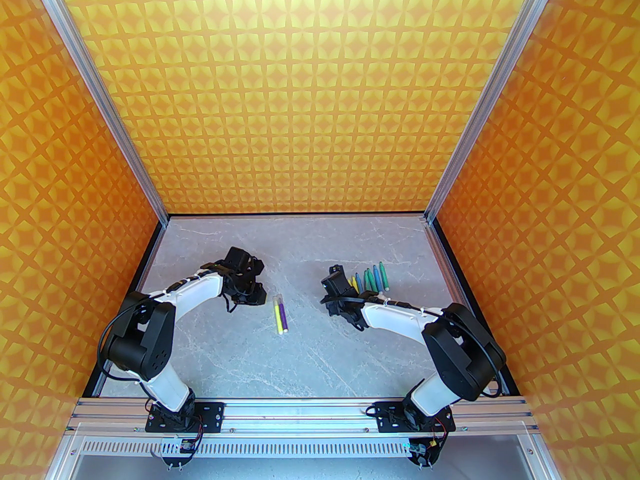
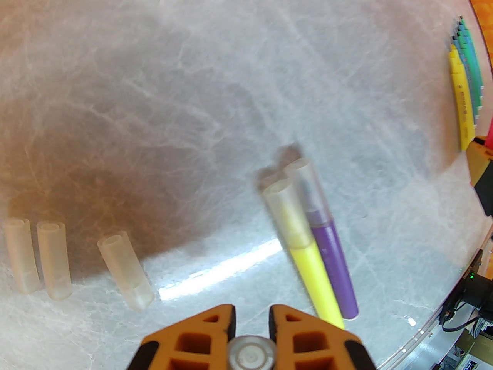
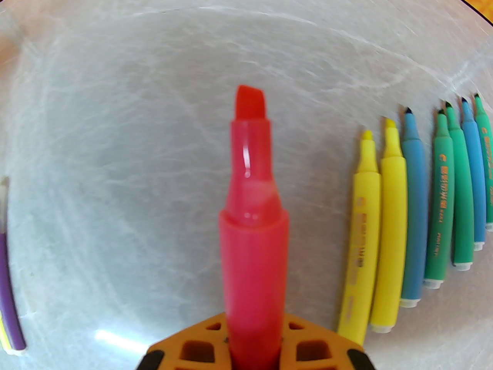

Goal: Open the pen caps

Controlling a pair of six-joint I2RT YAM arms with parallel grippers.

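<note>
My right gripper should go down to the free spot on the table beside the nearest yellow pen and let go of the pink pen, because the pink pen's tip is bare.
My right gripper (image 3: 254, 324) is shut on a pink pen (image 3: 252, 214) whose bare chisel tip points away over the table; from above, this gripper (image 1: 334, 283) hangs just left of a row of uncapped pens (image 1: 371, 278). My left gripper (image 2: 252, 314) is shut on a clear pen cap (image 2: 252, 355), seen end-on between its orange fingers (image 2: 215, 322). Three loose pen caps (image 2: 54, 260) lie on the table to its left. A yellow pen (image 2: 308, 260) and a purple pen (image 2: 331, 260) lie side by side between the arms, each with a clear cap (image 2: 283, 202) on.
Several uncapped yellow, blue and green pens (image 3: 416, 206) lie parallel at the right, tips pointing away. The capped pair (image 1: 281, 314) sits mid-table. The grey marble table (image 1: 240, 358) is bounded by orange patterned walls (image 1: 300, 93) and a metal rail (image 1: 300, 410) at the near edge.
</note>
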